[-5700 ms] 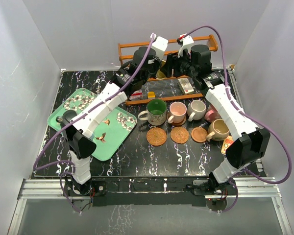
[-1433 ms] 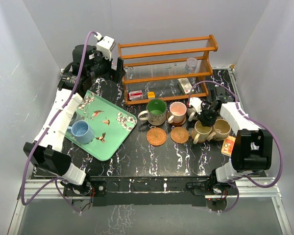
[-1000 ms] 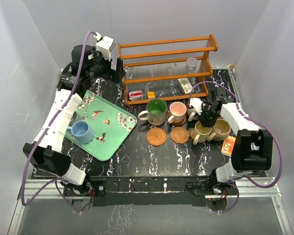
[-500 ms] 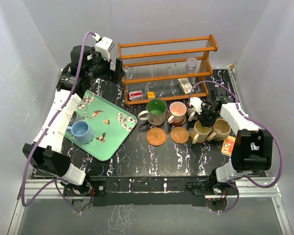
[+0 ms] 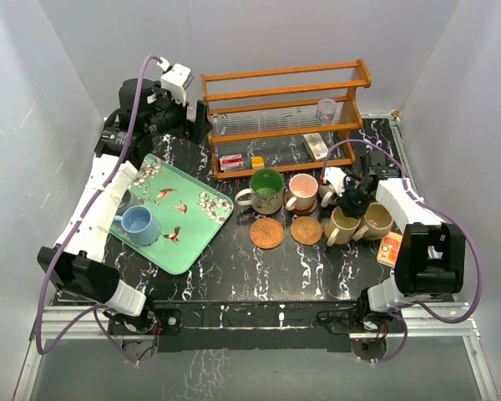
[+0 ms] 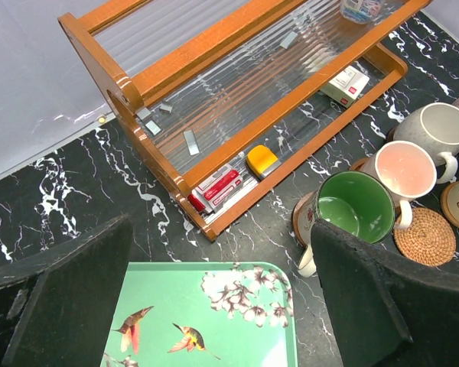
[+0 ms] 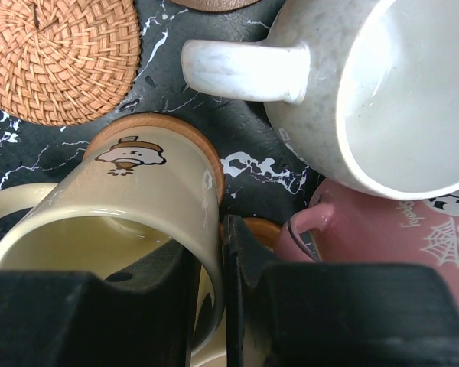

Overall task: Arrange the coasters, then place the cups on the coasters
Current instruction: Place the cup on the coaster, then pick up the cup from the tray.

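The robot's left gripper will swing back and to the left in the top view next, then down onto the gray mug's rim, since woven coasters are still bare.
My right gripper [image 5: 348, 206] is shut on the rim of a pale yellow mug [image 7: 122, 206], one finger inside and one outside. This mug [image 5: 342, 225] stands on a smooth wooden coaster [image 7: 213, 164]. Left of it lie two bare woven coasters [image 5: 267, 232] [image 5: 306, 230]. Behind them stand a green mug [image 5: 267, 188] and a pink-lined mug [image 5: 302, 190], each on a coaster. A tan mug [image 5: 376, 220], a speckled white mug [image 7: 382, 92] and a pink mug [image 7: 413, 229] crowd the gripper. A light blue mug [image 5: 139, 224] sits on the tray. My left gripper [image 6: 222, 229] hangs open and empty at the back left.
A green flowered tray [image 5: 196, 230] lies at the left. A wooden rack [image 5: 284, 109] along the back holds a glass tumbler [image 5: 326, 109] and small boxes. An orange card [image 5: 390, 246] lies by the right edge.
Over the last second almost nothing moves. Since the oldest frame, both arms have left the rack, the blue mug on the tray has come into view, and the yellow mug now sits on the smooth coaster.
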`<state>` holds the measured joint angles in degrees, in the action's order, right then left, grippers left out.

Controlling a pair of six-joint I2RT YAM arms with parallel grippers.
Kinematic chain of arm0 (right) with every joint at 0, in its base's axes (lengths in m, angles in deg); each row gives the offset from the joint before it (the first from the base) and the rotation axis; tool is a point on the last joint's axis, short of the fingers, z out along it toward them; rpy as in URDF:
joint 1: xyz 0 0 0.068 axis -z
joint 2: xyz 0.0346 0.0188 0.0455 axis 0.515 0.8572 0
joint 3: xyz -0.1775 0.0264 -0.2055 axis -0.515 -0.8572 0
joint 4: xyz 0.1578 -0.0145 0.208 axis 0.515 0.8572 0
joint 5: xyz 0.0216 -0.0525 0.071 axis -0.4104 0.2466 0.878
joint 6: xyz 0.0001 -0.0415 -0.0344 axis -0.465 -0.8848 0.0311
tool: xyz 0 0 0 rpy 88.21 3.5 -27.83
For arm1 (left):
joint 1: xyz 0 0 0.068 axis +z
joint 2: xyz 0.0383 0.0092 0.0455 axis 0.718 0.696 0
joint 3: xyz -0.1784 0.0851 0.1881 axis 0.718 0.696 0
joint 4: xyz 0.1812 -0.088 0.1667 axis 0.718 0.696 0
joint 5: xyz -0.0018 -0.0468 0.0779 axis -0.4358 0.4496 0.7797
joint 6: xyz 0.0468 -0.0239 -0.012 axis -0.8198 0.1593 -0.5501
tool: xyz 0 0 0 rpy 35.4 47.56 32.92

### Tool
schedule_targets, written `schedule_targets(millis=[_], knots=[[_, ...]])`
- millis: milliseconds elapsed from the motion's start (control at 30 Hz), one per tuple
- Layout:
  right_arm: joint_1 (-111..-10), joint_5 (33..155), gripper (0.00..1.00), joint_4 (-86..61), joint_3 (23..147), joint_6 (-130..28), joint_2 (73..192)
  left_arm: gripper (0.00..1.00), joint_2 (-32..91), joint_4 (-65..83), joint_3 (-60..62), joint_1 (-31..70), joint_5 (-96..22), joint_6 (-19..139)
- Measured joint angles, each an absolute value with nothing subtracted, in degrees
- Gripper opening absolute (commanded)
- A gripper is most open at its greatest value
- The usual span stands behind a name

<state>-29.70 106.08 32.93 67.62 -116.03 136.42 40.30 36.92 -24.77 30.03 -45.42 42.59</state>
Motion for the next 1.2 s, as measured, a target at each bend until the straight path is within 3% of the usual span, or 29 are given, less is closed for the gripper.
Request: schedule_targets(millis=[833,1033,1200], knots=[[-29.72,105.8,0.49,37.93,74.02,-111.16,132.07,0.99,34.66,39.13,-18.32,32.61,-42.75,40.01],[-29.89,107.68,0.58,39.86,79.42,-107.53,130.36,0.97,30.27,43.7,-14.17,38.67,-42.64,37.45],[-31.05,110.46,0.6,40.84,82.13,-103.25,129.99,0.95,29.31,47.72,-10.69,47.34,-44.11,34.94]])
